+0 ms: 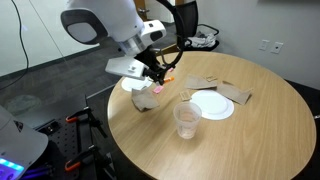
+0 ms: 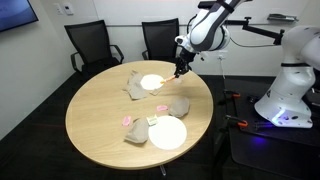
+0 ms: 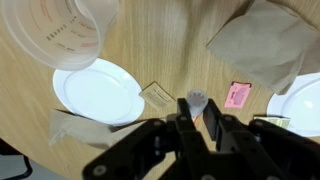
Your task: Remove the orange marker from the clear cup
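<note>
Next I need to move my gripper outward and down to release the marker (image 3: 197, 101) on bare wood (image 3: 174, 66) between the clear cup and brown paper, as that lies outward and below.
My gripper (image 1: 160, 73) hangs above the round wooden table (image 1: 230, 145) and is shut on the orange marker (image 1: 168, 78). In the wrist view the marker (image 3: 197, 101) stands between the black fingers (image 3: 198, 124), its grey end pointing toward the table and an orange strip showing beside a finger. The clear cup (image 1: 187, 120) stands upright on the table, apart from the gripper, with nothing visible in it. It fills the top left of the wrist view (image 3: 70, 35). In an exterior view the gripper (image 2: 180, 68) is over the table's far edge.
Two white plates (image 1: 212, 106) (image 2: 167, 133) lie on the table, with crumpled brown paper pieces (image 1: 143, 102) (image 1: 225, 90) (image 2: 178, 107) and a small pink scrap (image 3: 237, 95) between them. Black office chairs (image 2: 92, 45) stand behind the table.
</note>
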Controlling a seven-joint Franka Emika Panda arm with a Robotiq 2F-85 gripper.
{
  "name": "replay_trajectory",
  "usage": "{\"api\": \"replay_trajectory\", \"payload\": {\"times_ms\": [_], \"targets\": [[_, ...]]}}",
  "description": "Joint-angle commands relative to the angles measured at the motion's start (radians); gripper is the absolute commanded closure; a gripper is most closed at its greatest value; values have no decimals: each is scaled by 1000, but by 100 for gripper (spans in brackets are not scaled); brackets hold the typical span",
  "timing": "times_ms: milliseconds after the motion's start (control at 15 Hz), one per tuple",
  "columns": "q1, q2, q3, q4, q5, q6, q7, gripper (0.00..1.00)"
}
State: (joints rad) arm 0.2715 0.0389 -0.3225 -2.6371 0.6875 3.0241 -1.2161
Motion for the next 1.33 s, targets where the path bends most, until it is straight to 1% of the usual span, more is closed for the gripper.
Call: {"api": "replay_trajectory", "payload": {"times_ms": [0,267,467,600,800,1000,1067,1133,1200,1267], "targets": [[-25,99,37,117,164,-31,-195,95],[-79,202,90,210,321,-79,-432,95],[-131,283,123,273,404,-123,-586,95],[-165,336,140,312,438,-152,-667,95],[-205,413,154,363,457,-190,-734,95],[-221,463,161,388,453,-195,-759,95],[-224,472,166,391,455,-184,-766,90],[-225,478,169,392,456,-176,-775,54],[-224,482,170,393,453,-170,-772,53],[-223,484,172,392,451,-169,-770,47]]}}
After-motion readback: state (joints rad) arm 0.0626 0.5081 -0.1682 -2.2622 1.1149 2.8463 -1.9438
